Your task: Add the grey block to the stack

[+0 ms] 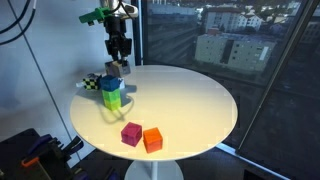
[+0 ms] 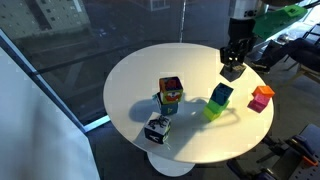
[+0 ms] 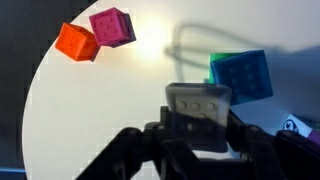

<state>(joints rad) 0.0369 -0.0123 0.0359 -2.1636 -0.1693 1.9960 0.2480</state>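
Note:
The grey block hangs off-center, so my gripper needs to move toward the right in the wrist view next, lower the block onto the blue cube's top (image 1: 109,80) (image 3: 243,74) and then let go of it.
My gripper (image 1: 118,62) is shut on the grey block (image 1: 117,69) and holds it in the air, just above and slightly to one side of the stack (image 1: 111,94). The stack shows a green cube at the bottom with a blue cube on it, and it appears in both exterior views (image 2: 218,100). In the wrist view the grey block (image 3: 197,112) sits between my fingers (image 3: 197,135), with the blue cube (image 3: 243,78) beyond it. A red and dark patterned cube (image 2: 170,92) stands apart from the stack on the table.
The round white table (image 1: 190,100) also holds a magenta cube (image 1: 131,133) and an orange cube (image 1: 152,139) near one edge, and a black and yellow-green checkered piece (image 2: 157,128) near another. Dark windows stand behind the table.

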